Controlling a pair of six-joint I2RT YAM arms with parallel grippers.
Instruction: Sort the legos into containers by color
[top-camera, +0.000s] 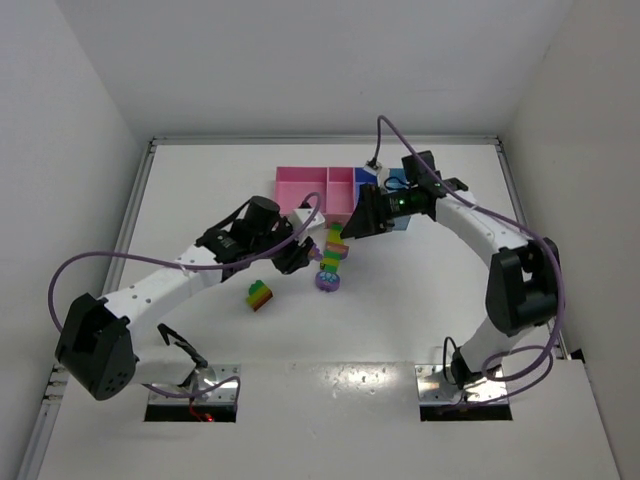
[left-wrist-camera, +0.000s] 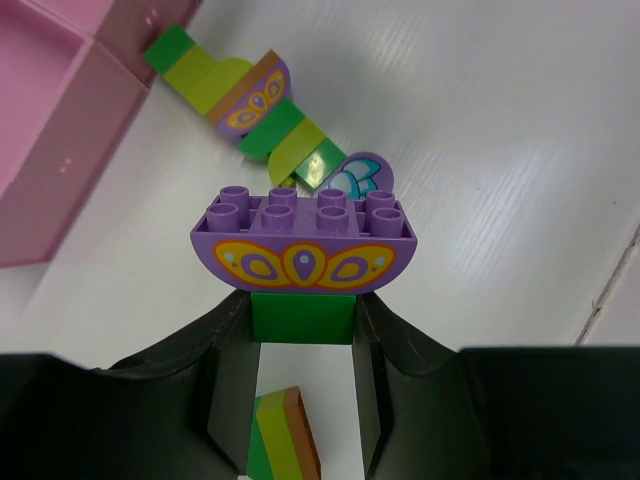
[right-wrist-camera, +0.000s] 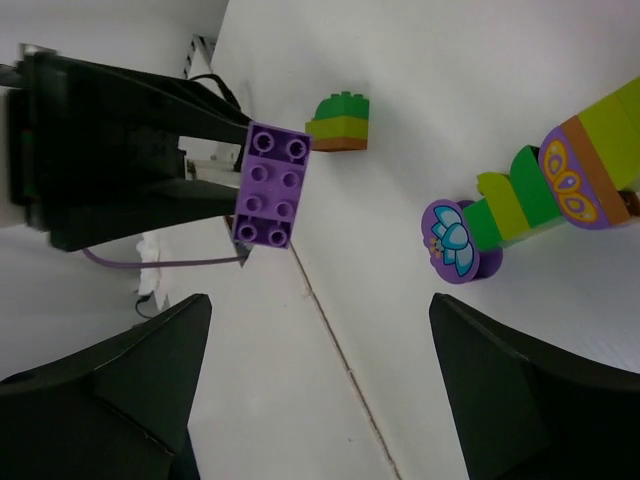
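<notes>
My left gripper moves outward over the large pink compartment (left-wrist-camera: 25, 85) next, an open one that looks empty, to release the green brick (left-wrist-camera: 302, 318), parted from its purple top brick.
My left gripper (left-wrist-camera: 302, 330) is shut on a green brick (left-wrist-camera: 302, 318) that carries a purple arched brick (left-wrist-camera: 300, 245) with a yellow pattern, held above the table. In the top view this gripper (top-camera: 296, 256) is left of a multicoloured strip (top-camera: 334, 248), whose near end joins a round purple piece (top-camera: 328, 281). The strip (left-wrist-camera: 250, 105) and the round piece (left-wrist-camera: 365, 178) lie just beyond the held bricks. My right gripper (right-wrist-camera: 320, 380) is open and empty. In the top view it (top-camera: 352, 222) hovers at the strip's far end. The held purple brick (right-wrist-camera: 270, 185) shows in the right wrist view.
The compartment tray (top-camera: 310, 187) stands behind the strip, pink on the left, blue cells on the right under my right arm; its pink corner (left-wrist-camera: 60, 130) shows. A small green, yellow and orange stack (top-camera: 260, 295) lies near the left arm; it (left-wrist-camera: 283, 440) shows between my fingers.
</notes>
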